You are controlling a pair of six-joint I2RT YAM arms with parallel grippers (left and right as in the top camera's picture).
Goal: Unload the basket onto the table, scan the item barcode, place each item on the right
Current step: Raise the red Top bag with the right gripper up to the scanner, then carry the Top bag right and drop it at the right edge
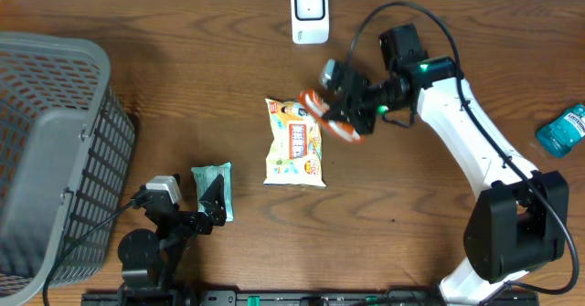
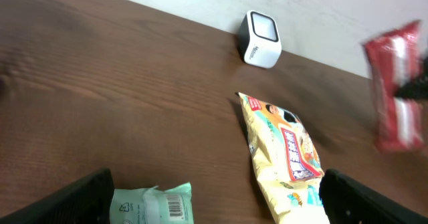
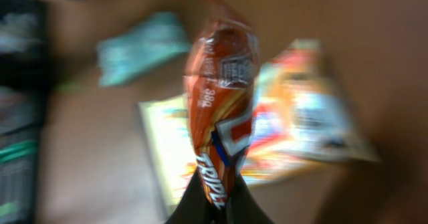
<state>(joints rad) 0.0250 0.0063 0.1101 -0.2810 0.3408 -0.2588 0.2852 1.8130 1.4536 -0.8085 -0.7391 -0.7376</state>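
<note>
My right gripper has bare wood [image 1: 527,127] beside the teal bottle to its right in the overhead view, so it should move outward beside the scanner [image 1: 310,14], then far right and down to release the red bag by the bottle.
My right gripper [image 1: 355,112] is shut on an orange-red snack packet [image 1: 331,116] and holds it in the air over the top right corner of a yellow snack bag [image 1: 294,143]. In the right wrist view the packet [image 3: 221,103] stands upright out of the shut fingers, blurred. The white scanner [image 1: 310,14] stands at the table's far edge, apart from the packet. My left gripper [image 2: 217,207] is open and raised over the table. A green packet [image 2: 150,204] with a barcode facing up lies by its left finger [image 2: 73,200].
A grey wire basket [image 1: 46,142] fills the left side of the table. A teal bottle [image 1: 559,131] lies at the right edge. The yellow bag [image 2: 284,150] reaches close to the left gripper's right finger [image 2: 368,200].
</note>
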